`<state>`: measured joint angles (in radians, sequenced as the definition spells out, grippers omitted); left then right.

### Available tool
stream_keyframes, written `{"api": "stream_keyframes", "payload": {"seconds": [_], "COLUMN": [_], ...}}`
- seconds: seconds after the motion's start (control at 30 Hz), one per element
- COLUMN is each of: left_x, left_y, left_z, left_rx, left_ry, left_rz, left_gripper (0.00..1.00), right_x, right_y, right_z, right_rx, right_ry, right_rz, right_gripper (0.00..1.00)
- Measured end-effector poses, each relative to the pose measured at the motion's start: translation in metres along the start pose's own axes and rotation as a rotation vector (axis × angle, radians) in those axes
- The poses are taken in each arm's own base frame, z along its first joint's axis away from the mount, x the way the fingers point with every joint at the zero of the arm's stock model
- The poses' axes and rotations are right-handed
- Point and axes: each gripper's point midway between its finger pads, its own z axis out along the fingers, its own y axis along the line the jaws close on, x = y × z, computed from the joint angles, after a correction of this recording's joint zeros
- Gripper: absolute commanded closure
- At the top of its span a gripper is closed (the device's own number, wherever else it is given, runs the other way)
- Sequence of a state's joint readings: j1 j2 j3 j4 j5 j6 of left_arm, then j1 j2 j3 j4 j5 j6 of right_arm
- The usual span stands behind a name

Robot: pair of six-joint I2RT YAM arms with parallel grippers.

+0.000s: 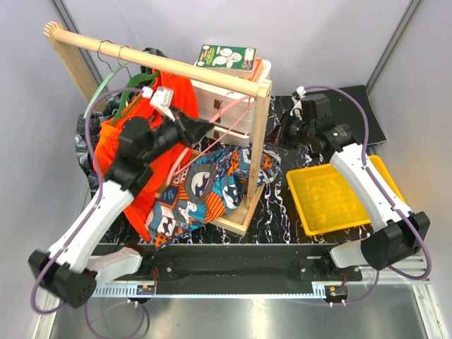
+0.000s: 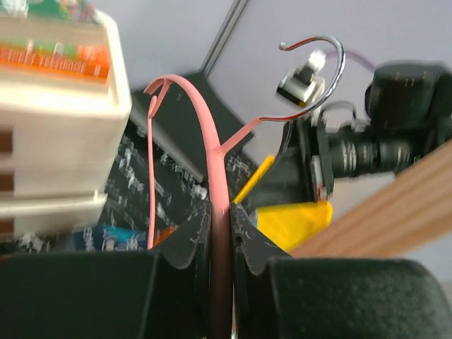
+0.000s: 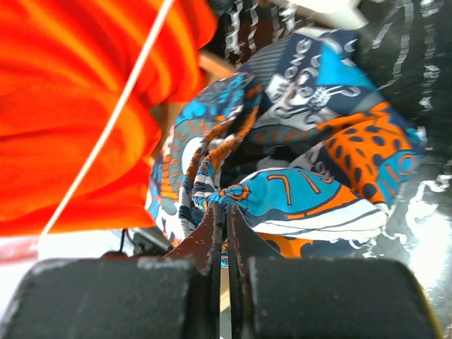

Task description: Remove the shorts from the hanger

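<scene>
The hanger's hook hangs free of the rod, so the robot's left gripper should next rise toward the post, put the hook over the rod's end there and let it go.
My left gripper is shut on the arm of a pink hanger. The hanger's metal hook hangs free in the air, off the wooden rod. In the top view the left gripper holds the pink hanger in front of the drawers. The blue, orange and white patterned shorts lie bunched on the rack's base. My right gripper is shut on a fold of the patterned shorts; from above the right gripper sits by the rack's post. Orange shorts hang on a green hanger, with dark patterned shorts behind them.
A white drawer unit with a green box on top stands behind the rack. A yellow tray lies at the right under the right arm. The rack's upright post stands between the two grippers.
</scene>
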<state>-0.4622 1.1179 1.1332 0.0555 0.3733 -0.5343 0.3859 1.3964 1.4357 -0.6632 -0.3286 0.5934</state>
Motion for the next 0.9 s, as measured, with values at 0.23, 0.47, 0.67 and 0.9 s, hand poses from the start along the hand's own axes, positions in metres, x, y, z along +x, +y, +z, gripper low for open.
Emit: {"api": "stream_keyframes", "payload": {"seconds": [0.23,0.47,0.67,0.9], "left_x": [0.0,-0.017,-0.025,-0.032], "left_y": [-0.034,-0.082,-0.1,-0.119], "left_z": [-0.086,-0.123,-0.107,-0.082], "left_rx": [-0.017,0.12,0.173,0.23], "left_ry": [-0.012,-0.063,-0.009,0.03], "left_rz": [0.013,-0.03,-0.114,-0.169], "left_gripper": [1.0,1.0,1.0,1.0], "right_x": [-0.003,-0.002,-0.004,-0.004], "right_y": [-0.025,-0.028,-0.024,-0.025], "right_z": [-0.001,-0.007,-0.015,-0.017], "right_rx": [0.069,0.085,0.076,0.08], "right_ry": [-0.017,-0.033,-0.053,-0.054], "right_rz": [0.02,0.018,0.013,0.016], "right_gripper": [1.0,1.0,1.0,1.0]}}
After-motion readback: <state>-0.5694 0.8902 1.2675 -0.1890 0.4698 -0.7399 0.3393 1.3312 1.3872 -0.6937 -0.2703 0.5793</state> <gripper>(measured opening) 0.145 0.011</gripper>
